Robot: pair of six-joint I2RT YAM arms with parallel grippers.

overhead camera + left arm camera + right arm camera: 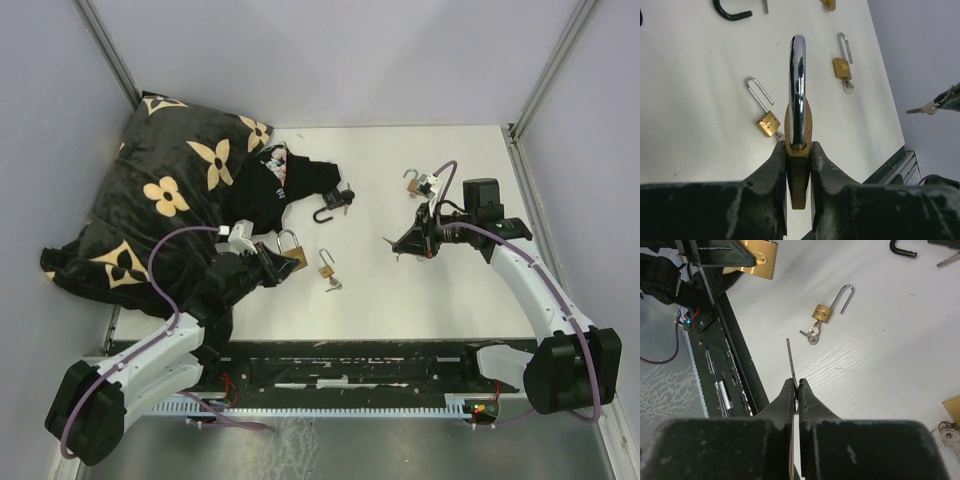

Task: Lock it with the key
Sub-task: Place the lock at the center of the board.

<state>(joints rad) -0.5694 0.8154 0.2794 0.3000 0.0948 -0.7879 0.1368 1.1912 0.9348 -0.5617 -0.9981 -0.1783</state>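
Observation:
The key is apart, and my left gripper holds the padlock. I should therefore lower the padlock next toward the flowered pillow, onto bare white table (274,292) (720,150).
My left gripper (277,262) (799,150) is shut on the brass body of a padlock (291,252) (799,170). Its chrome shackle (798,85) points away from the wrist and sits down in the body. The same padlock (758,258) shows at the top left of the right wrist view. My right gripper (408,243) (796,386) is shut on a key (790,359), which it holds edge-on with the blade sticking forward, above the white table. In the left wrist view that key (921,108) hangs at the right edge, apart from the padlock.
Small brass padlocks with open shackles and keys lie on the table (327,268) (768,122) (842,67) (822,313) (413,183). A black padlock (335,204) lies by a dark cloth (290,180). A black flowered pillow (165,200) fills the left side.

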